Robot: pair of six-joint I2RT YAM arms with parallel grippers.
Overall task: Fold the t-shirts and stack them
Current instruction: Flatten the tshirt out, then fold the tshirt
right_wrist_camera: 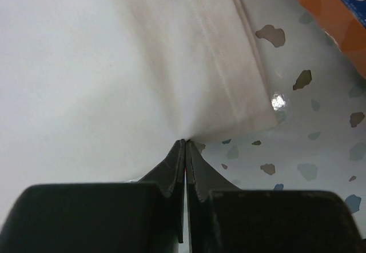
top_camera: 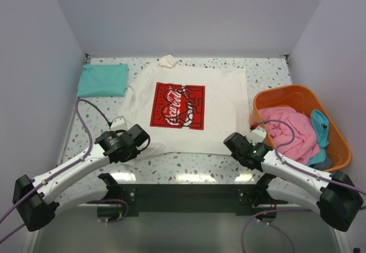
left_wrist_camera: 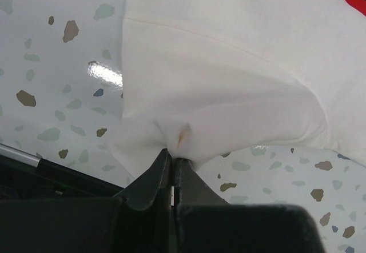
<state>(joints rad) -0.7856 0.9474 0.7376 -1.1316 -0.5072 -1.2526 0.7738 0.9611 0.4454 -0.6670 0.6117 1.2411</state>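
Observation:
The print's far corner by the teal t-shirt lies outward. My left gripper needs to lift the edge of the flat shirt outward next to fold it, then let go.
The large cream t-shirt [top_camera: 223, 101] with a red square print lies spread flat in the middle of the table. My left gripper [top_camera: 139, 140] is shut on its near left edge, where the cloth bunches at the jaw tips in the left wrist view [left_wrist_camera: 173, 150]. My right gripper [top_camera: 234, 141] is shut on the near right hem of the cream t-shirt [right_wrist_camera: 114, 64], close to its corner [right_wrist_camera: 186, 141]. A folded teal t-shirt [top_camera: 103, 79] lies at the far left. Pink [top_camera: 289, 130] and blue [top_camera: 320, 126] t-shirts lie crumpled in the orange basket.
The orange plastic basket [top_camera: 337, 136] stands at the right edge of the speckled table [top_camera: 189, 164], close beside my right arm. White walls close in the left, back and right sides. The black arm mounts sit along the near edge.

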